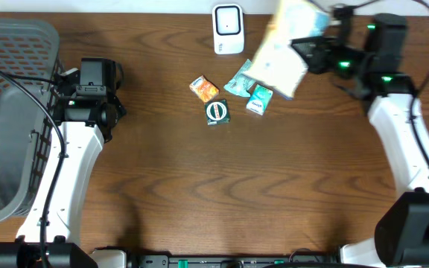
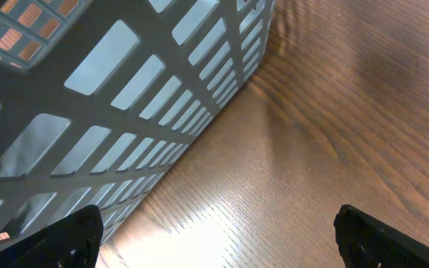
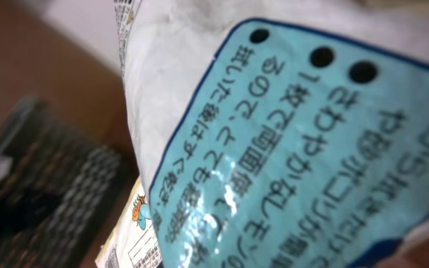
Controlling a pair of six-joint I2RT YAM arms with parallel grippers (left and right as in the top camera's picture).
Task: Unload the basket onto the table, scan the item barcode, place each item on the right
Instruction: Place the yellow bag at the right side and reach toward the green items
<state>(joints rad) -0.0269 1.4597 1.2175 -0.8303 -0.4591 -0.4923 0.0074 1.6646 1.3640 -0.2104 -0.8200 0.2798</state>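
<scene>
My right gripper is going to move back and down next, toward the right in the overhead view, and release the package (image 1: 283, 46) onto bare wood, because that spot is clear of packets.
The item, a large white and light-blue package (image 1: 283, 46) printed with Japanese text, hangs tilted above the table at the back right. My right gripper (image 1: 306, 52) is shut on its right edge. The package fills the right wrist view (image 3: 289, 149) and hides the fingers; no barcode shows clearly. The white scanner (image 1: 228, 28) stands upright at the back centre, just left of the package. My left gripper (image 1: 95, 82) is far to the left. It stands open over bare wood (image 2: 214, 253), each dark fingertip (image 2: 73, 238) in a bottom corner of the left wrist view.
A grey plastic basket (image 1: 6, 112) fills the left side, and its slatted wall (image 2: 125, 112) is close beside the left gripper. Small packets lie mid-table: orange (image 1: 204, 88), teal (image 1: 238, 80), teal and white (image 1: 258, 99), dark green (image 1: 217, 112).
</scene>
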